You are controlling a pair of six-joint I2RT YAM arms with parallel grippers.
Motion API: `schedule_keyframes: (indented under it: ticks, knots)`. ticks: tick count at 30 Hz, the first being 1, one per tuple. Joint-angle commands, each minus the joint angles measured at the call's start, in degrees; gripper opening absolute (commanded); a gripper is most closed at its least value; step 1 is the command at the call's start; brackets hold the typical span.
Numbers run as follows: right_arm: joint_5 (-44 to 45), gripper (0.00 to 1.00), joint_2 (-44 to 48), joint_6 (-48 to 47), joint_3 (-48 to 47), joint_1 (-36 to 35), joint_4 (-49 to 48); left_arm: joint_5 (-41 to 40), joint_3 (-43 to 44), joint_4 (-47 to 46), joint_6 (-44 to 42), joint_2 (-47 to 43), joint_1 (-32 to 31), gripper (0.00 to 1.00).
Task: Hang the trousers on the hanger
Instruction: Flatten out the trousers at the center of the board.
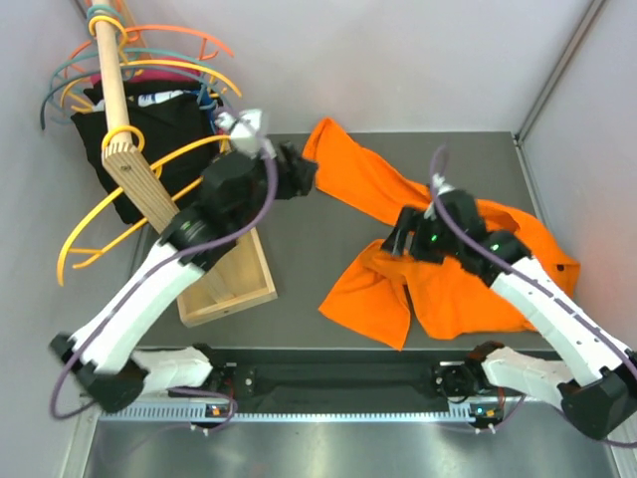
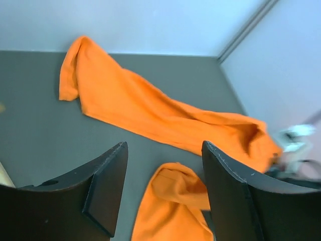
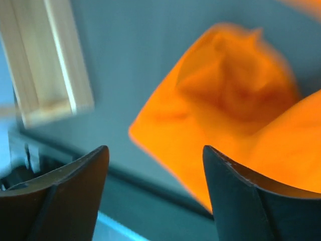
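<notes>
My right gripper lowers back and to the left in the top view onto the front leg's end (image 1: 348, 303) (image 3: 168, 131) next, since that end of the trousers lies free on the tabletop.
The orange trousers (image 1: 448, 279) lie crumpled on the grey table, one leg running to the back centre and the other toward the front. The amber-yellow hanger (image 1: 194, 145) hangs by its ring on the tilted wooden pole at the left. My left gripper (image 1: 304, 174) is open and empty, hovering by the far leg's end. In the left wrist view (image 2: 164, 145) the trousers (image 2: 150, 108) lie beyond the jaws. My right gripper (image 1: 393, 242) is open and empty, well above the trousers. The right wrist view (image 3: 154, 149) shows the cloth (image 3: 235, 100) ahead, blurred.
A wooden rack with a box base (image 1: 234, 284) stands at the left and also shows in the right wrist view (image 3: 50, 55). Black garments (image 1: 164, 119) and coral (image 1: 184, 35) and teal hangers (image 1: 60, 85) hang on it. Walls close the back and right.
</notes>
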State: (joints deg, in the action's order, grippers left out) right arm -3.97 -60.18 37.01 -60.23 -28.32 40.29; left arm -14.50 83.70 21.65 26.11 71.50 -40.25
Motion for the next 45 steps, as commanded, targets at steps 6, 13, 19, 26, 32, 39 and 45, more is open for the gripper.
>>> schedule_keyframes:
  ticks: [6,13,19,26,32,39,45]
  knots:
    - [1.40,0.80,-10.72,7.44,4.60,-22.03,-5.06,12.03,-12.07,6.82,5.61,-22.54,-0.71,0.65]
    - [9.76,0.82,-31.89,21.07,-2.87,-27.40,-0.65,10.91,-11.99,13.85,7.82,-28.43,-0.71,0.62]
    - [12.57,0.82,-40.52,25.74,-6.65,-27.93,-3.91,7.39,-7.15,19.04,5.88,-29.67,-0.71,0.63]
    - [13.55,0.62,-46.60,32.94,-8.33,-28.37,-1.10,5.28,-8.11,20.01,7.55,-33.18,-0.71,0.62]
    - [9.69,0.31,-49.33,33.30,-7.62,-28.37,-7.85,3.43,-7.94,22.38,7.73,-34.15,-0.71,0.61]
    - [4.34,0.00,-51.87,23.37,-27.09,-23.21,-14.62,1.50,-5.48,23.53,7.20,-32.40,-0.71,0.61]
    - [-7.00,0.00,-53.01,28.54,-34.07,-19.15,-29.29,0.97,-2.05,24.14,6.50,-28.88,-0.71,0.61]
